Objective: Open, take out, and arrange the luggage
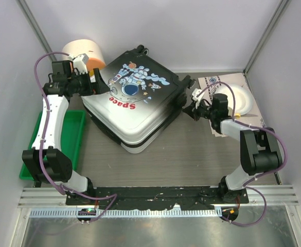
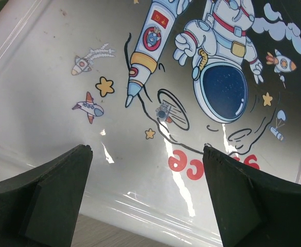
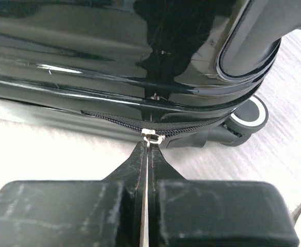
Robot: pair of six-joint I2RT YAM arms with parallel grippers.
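I should next pull the pinched zipper pull back toward my base with my right gripper, which will turn the luggage with it, then let go of it. The zipper line [image 1: 159,131] [image 3: 109,121] runs back from my right gripper toward the luggage's near corner.
The luggage [image 1: 135,98] lies flat on the table, its astronaut "Space" print facing up and its shell closed. My left gripper [image 1: 100,82] is open and empty, hovering over the luggage's left side; in the left wrist view [image 2: 146,149] its fingers frame the white printed shell [image 2: 140,77]. My right gripper [image 1: 188,109] is at the luggage's right edge. In the right wrist view the gripper [image 3: 148,145] is shut on the small silver zipper pull [image 3: 153,136] on the black zipper line [image 3: 109,121], beside a black wheel [image 3: 250,114].
A green tray [image 1: 63,139] lies left of the luggage. A cream-and-orange cylinder [image 1: 86,54] stands at the back left behind my left arm. A white round object [image 1: 240,100] on a patterned cloth [image 1: 212,82] sits at the right. Walls close in on both sides.
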